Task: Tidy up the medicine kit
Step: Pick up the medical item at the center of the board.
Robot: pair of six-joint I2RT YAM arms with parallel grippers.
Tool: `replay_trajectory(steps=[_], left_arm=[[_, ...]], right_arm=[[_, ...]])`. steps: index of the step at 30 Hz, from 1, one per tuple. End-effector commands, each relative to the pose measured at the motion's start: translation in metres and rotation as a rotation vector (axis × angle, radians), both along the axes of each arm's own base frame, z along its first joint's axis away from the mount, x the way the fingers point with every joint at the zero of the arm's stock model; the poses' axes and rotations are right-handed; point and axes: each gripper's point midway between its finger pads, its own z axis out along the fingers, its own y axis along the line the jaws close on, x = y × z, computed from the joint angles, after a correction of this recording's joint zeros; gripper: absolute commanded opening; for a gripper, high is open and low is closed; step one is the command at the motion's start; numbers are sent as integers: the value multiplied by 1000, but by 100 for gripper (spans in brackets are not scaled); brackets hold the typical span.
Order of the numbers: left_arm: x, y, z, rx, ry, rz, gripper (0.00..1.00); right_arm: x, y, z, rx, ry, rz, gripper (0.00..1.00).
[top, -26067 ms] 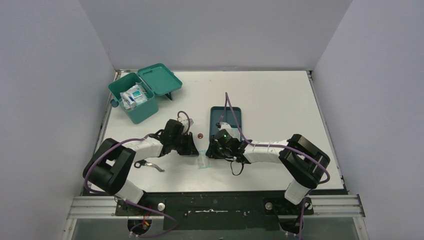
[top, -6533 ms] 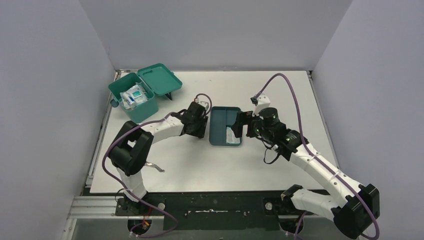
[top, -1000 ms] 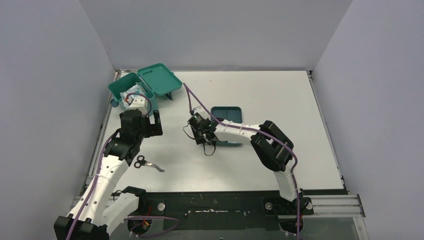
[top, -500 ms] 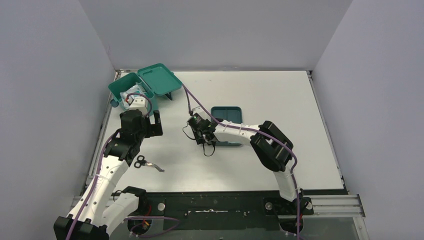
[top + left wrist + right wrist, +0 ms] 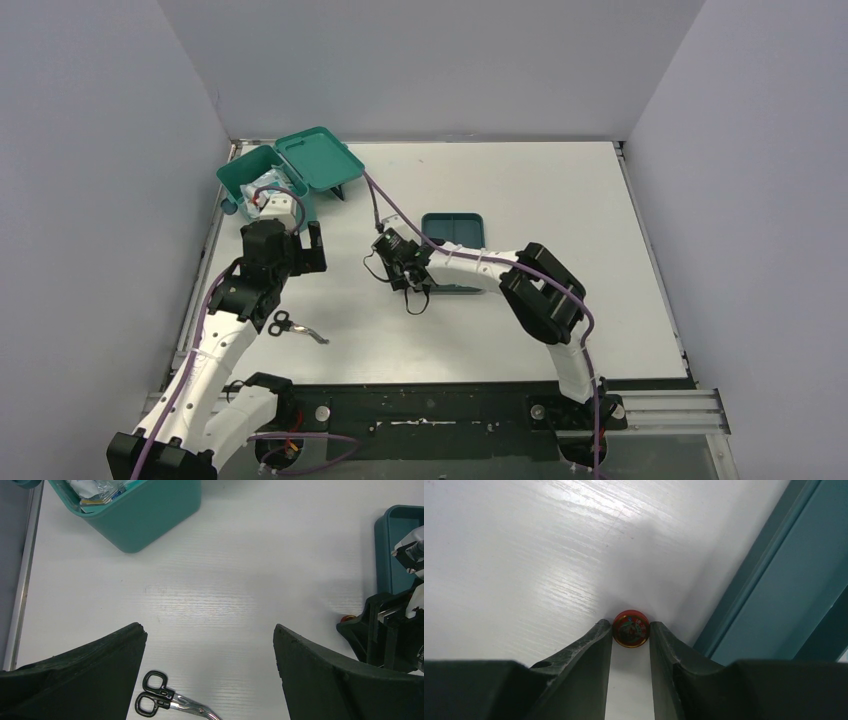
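Observation:
Right of my right gripper in the top view lies the tray's bare far section [image 5: 468, 231]: I need to lift the tin over the tray's side, lower it inside and release.
The medicine kit [image 5: 262, 190] stands open at the far left, its lid [image 5: 318, 158] tipped back and white packets inside; its near wall [image 5: 145, 510] shows in the left wrist view. My left gripper [image 5: 297, 232] [image 5: 207, 630] hangs wide open just in front of it, holding nothing. A small round red tin [image 5: 630, 630] lies on the table beside the blue-teal tray [image 5: 784, 580]. My right gripper [image 5: 397, 262] [image 5: 630, 625] is shut on this tin, both fingertips touching its sides.
The divided tray [image 5: 453, 228] lies mid-table, just to the right of the right gripper. Black-handled scissors [image 5: 295, 327] [image 5: 160, 700] lie on the table near the left arm, below its open jaws. White walls enclose the table on three sides.
My right gripper's jaws have narrowed onto the red tin. The left arm and gripper have moved up and to the left, and its jaws have opened wide.

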Motion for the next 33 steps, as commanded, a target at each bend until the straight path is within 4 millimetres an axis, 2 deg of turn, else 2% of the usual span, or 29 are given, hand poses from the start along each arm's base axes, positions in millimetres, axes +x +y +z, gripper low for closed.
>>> replay_trajectory(steps=[1,11,17,22,25,27,33], left_arm=[[3,0,16,1,-52,-2,97],[3,1,16,4,-58,0,97],[3,0,15,5,-57,-1,97],[3,-2,15,0,-56,-12,97],[3,-5,14,-6,-52,-30,97],[3,-9,14,-13,-52,-52,97],[2,-14,11,-20,-43,-74,97]], right_arm=[[-10,12,24,53,-12,10,26],[-12,14,41,89,-21,15,26],[-11,16,62,125,-41,18,26],[-2,8,89,160,-73,-2,26],[11,-8,106,163,-112,-41,26],[22,-25,115,143,-142,-77,26],[58,-89,116,83,-157,-196,26]])
